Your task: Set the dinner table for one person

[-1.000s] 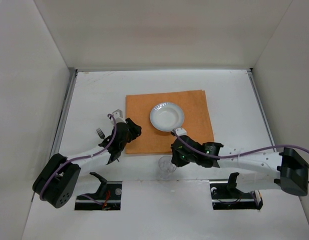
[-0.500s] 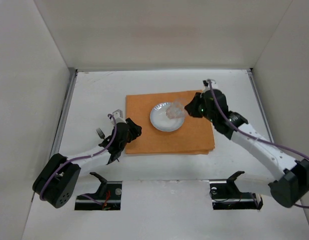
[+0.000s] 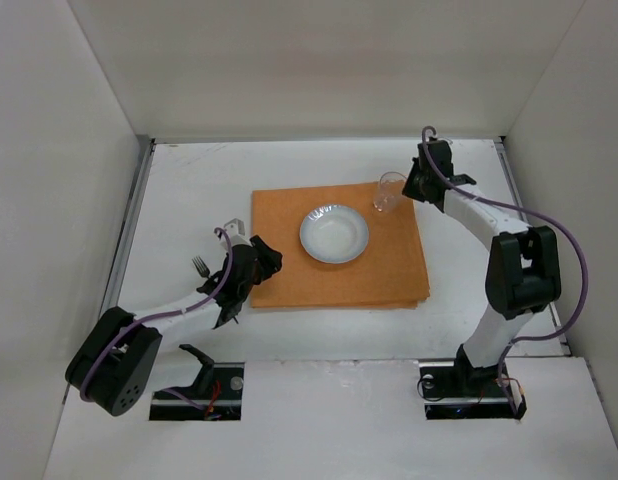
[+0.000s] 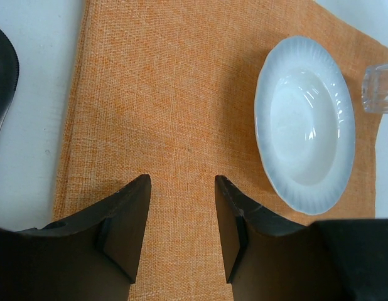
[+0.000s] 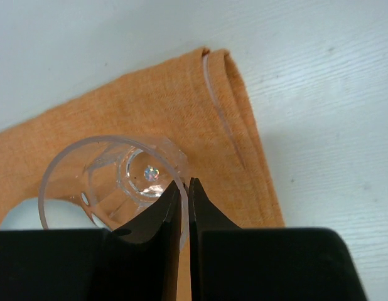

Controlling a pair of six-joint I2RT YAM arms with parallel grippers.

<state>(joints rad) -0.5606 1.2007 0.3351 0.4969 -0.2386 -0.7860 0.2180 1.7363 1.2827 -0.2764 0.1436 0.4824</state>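
The placemat's bare far corner [image 3: 394, 199] lies below and outward, so my right gripper will ease outward and down to release the glass there, clear of the plate [image 3: 334, 233].
The white dinner table [image 3: 189, 190] carries an orange placemat [image 3: 339, 280] with a white plate [image 3: 334, 233] on its far half. My right gripper [image 3: 407, 188] is shut on the rim of a clear glass [image 3: 389, 190], which is upright at the placemat's far right corner. In the right wrist view one finger is inside the glass [image 5: 112, 182] and one outside, the gripper [image 5: 184, 183] pinching the wall. My left gripper [image 3: 253, 268] is open and empty over the placemat's near left part [image 4: 169, 94], with the plate [image 4: 305, 122] to its right.
A silver fork [image 3: 200, 266] lies on the table left of the placemat, beside my left wrist. White walls enclose the table on the left, back and right. The glass also shows at the right edge of the left wrist view [image 4: 381, 88].
My right arm has carried the glass from the near edge of the placemat, over the plate, to the placemat's far right corner. The left arm has not moved.
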